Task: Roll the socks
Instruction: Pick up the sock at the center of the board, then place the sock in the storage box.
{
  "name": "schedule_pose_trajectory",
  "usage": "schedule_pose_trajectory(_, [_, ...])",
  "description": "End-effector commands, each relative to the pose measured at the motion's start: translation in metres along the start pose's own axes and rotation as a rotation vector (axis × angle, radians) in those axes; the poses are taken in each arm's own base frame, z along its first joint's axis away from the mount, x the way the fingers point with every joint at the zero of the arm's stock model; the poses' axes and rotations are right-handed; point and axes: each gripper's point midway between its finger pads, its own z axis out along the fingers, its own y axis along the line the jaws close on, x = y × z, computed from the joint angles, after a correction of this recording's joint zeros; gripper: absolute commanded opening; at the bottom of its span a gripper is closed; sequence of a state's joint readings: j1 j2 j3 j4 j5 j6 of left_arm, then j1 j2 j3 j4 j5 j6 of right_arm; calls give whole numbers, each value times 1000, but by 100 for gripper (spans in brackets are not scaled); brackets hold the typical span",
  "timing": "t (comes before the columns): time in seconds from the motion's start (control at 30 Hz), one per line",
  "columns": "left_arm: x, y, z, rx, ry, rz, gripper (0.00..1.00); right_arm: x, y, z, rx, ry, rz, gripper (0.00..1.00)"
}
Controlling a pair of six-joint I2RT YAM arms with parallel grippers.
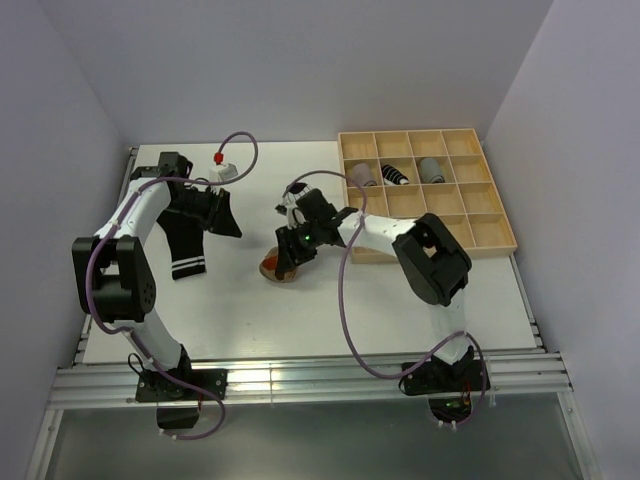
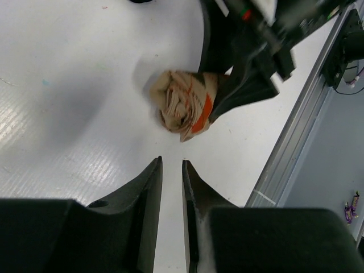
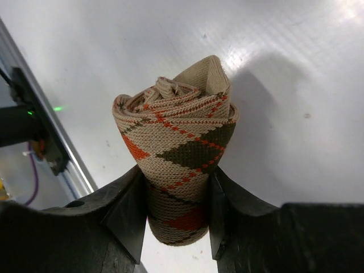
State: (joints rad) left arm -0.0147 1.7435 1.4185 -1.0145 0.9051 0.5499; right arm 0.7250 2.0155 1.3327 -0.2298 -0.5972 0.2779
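Note:
My right gripper lifts the bundle across next, lowers and releases it, as the empty section before the grey sock (image 1: 443, 200) lies to its right in the top view.
A brown-orange diamond-patterned sock (image 3: 176, 125) is rolled into a tight bundle, and my right gripper (image 3: 176, 173) is shut on its lower part. From above, that sock (image 1: 276, 268) sits at the table's middle under the right gripper (image 1: 290, 250). A black sock with white stripes (image 1: 186, 243) lies flat at the left, partly under the left arm. My left gripper (image 1: 228, 218) hovers just right of it. In the left wrist view its jaws (image 2: 172, 161) stand a narrow gap apart with nothing between them, facing the rolled sock (image 2: 185, 108).
A light wooden grid tray (image 1: 480, 215) stands at the back right. Three of its back compartments hold rolled socks: a pale one (image 1: 362, 176), a black striped one (image 1: 395, 175) and a grey one (image 1: 430, 168). A metal rail (image 1: 300, 380) runs along the near edge.

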Motion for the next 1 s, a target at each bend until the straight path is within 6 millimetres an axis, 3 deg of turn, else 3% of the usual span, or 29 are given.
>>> schedule_pose_trajectory(0.0, [-5, -17, -7, 34, -32, 35, 25, -43, 26, -44, -59, -127, -18, 1])
schedule_pose_trajectory(0.17, [-11, -23, -10, 54, -43, 37, 25, -69, 17, -94, -46, -241, 6, 1])
schedule_pose_trajectory(0.23, [-13, -26, -13, 56, -51, 43, 25, -81, 3, -127, -7, -319, 14, 1])
schedule_pose_trajectory(0.27, [-17, -28, -14, 57, -58, 52, 25, -79, -6, -137, 15, -337, 33, 1])
schedule_pose_trajectory(0.3, [-19, -29, -16, 56, -63, 57, 25, -88, -20, -165, 57, -404, 47, 1])
schedule_pose_trajectory(0.37, [-25, -31, -19, 57, -75, 72, 25, -86, -40, -190, 119, -442, 76, 1])
schedule_pose_trajectory(0.4, [-26, -33, -19, 69, -78, 72, 26, -91, -62, -221, 197, -508, 107, 1])
schedule_pose_trajectory(0.43, [-28, -34, -20, 74, -79, 85, 26, -89, -76, -235, 250, -532, 132, 1])
schedule_pose_trajectory(0.53, [-36, -37, -22, 105, -83, 95, 26, -78, -129, -294, 502, -592, 219, 1])
schedule_pose_trajectory(0.73, [-54, -34, -23, 119, -126, 141, 26, -32, -210, -389, 1055, -627, 364, 1])
schedule_pose_trajectory(0.87, [-63, -31, -20, 144, -149, 146, 27, -15, -240, -415, 1288, -591, 387, 1])
schedule_pose_trajectory(0.97, [-67, -29, -17, 174, -157, 148, 27, -6, -262, -417, 1393, -529, 399, 0])
